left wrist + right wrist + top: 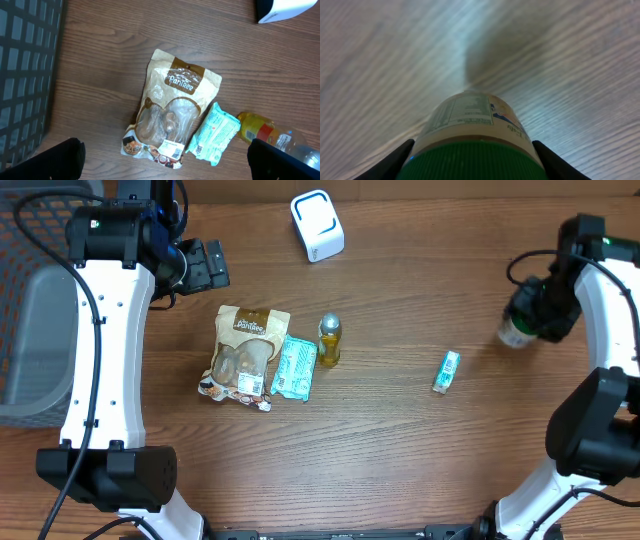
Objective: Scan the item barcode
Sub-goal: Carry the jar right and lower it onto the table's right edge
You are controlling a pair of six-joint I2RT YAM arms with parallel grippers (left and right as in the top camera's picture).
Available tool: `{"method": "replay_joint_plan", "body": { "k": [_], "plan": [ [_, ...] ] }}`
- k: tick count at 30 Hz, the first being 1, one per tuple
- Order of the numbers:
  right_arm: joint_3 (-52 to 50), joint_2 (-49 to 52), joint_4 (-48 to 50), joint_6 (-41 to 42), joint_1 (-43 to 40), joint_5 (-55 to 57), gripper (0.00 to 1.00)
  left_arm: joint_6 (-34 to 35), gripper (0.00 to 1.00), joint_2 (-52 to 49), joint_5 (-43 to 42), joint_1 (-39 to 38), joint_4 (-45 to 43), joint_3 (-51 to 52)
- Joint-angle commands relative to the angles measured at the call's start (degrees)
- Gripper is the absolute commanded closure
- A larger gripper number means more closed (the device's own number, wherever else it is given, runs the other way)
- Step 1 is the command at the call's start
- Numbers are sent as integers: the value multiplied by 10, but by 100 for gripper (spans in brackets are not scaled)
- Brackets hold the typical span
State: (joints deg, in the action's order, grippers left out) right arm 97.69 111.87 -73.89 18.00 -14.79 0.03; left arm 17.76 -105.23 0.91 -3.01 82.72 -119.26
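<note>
The jar is still hanging above the table. My right gripper will lower it next onto the empty wood (507, 343) beside the small teal item.
My right gripper (522, 323) is shut on a jar (513, 332) with a green lid and a pale label, held above the table at the far right. In the right wrist view the jar (470, 120) fills the space between the two fingers of that gripper (474, 150), its base facing the wood. The white barcode scanner (317, 225) stands at the back centre, well left of the jar, and its corner (285, 9) shows in the left wrist view. My left gripper (205, 265) hangs open and empty at the back left, its fingers (65, 160) spread wide above the packets.
A brown snack bag (245, 350), a teal packet (294, 367) and a yellow bottle (330, 340) lie together left of centre. A small teal item (446, 371) lies to the right. A dark wire basket (30, 300) stands at the left edge.
</note>
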Motion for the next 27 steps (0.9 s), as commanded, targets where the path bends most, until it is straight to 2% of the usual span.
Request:
{"method": "replay_joint_plan", "body": {
  "k": [1,11,19,27],
  "plan": [
    [-23,-13,26,4,-8,-1,80,-6,0,-1,-3,0,-2,-9],
    [-79,-12,67,4,-9,-1,72,-6,1,-1,-3,0,-2,-9],
    [-81,-12,67,2,-9,-1,56,-6,1,-1,-3,0,-2,-9],
    [-85,-12,68,2,-9,9,53,-6,0,-1,-3,0,-2,-9]
  ]
}}
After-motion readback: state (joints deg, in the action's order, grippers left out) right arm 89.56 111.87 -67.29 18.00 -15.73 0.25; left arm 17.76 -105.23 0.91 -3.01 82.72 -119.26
